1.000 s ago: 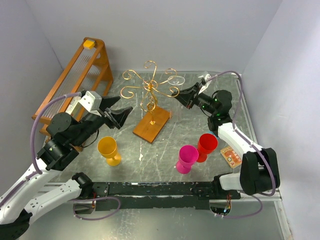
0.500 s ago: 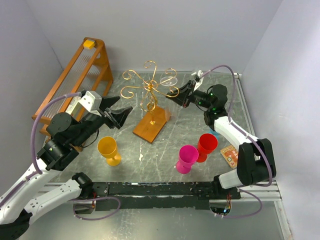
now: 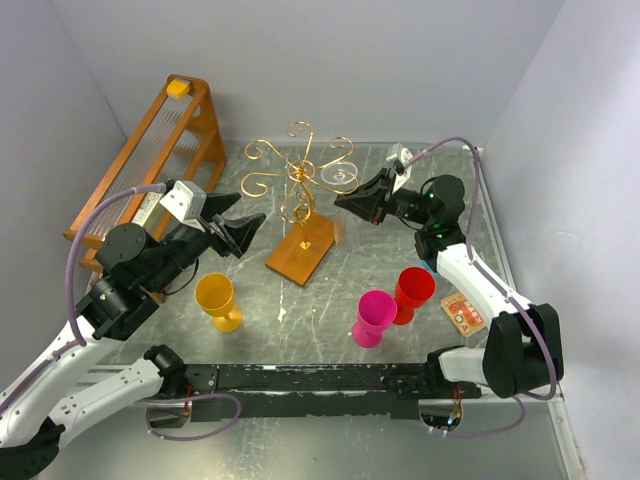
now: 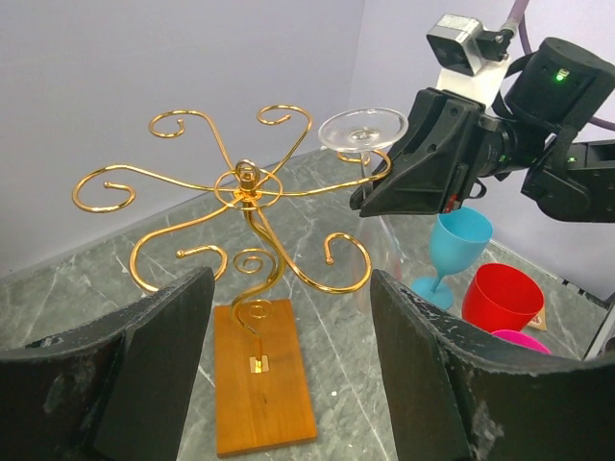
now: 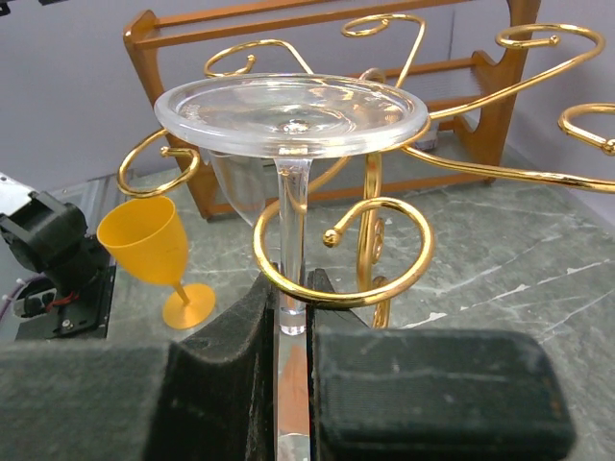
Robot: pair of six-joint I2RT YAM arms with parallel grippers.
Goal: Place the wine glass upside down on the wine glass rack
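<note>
My right gripper should next move down toward the curl around the stem (image 3: pixel 343 190) (image 5: pixel 341 300) and let go of the glass, because the glass's foot is still clear above the gold wire.
The wine glass (image 5: pixel 293 113) is clear and hangs upside down, foot on top. My right gripper (image 5: pixel 293 307) is shut on its stem just below a curl of the wine glass rack (image 5: pixel 370 240), and the stem stands inside that curl. From above, the glass (image 3: pixel 345 178) sits at the right side of the gold wire rack (image 3: pixel 300 175), with the right gripper (image 3: pixel 345 203) beside it. The left wrist view shows the glass foot (image 4: pixel 363 128) above the scroll arm's curl. My left gripper (image 3: pixel 245 232) is open and empty, left of the rack's wooden base (image 3: pixel 303 250).
A tall orange-brown slatted frame (image 3: pixel 165 150) stands at the back left. A yellow goblet (image 3: pixel 218 300) is front left. A pink cup (image 3: pixel 373 317) and a red cup (image 3: pixel 413 290) are front right, next to a small orange box (image 3: pixel 463 312). A blue goblet (image 4: pixel 456 245) stands behind them.
My right gripper has carried the glass from beside the rack's right edge in to the scroll arm and slightly lower. The left arm has not moved.
</note>
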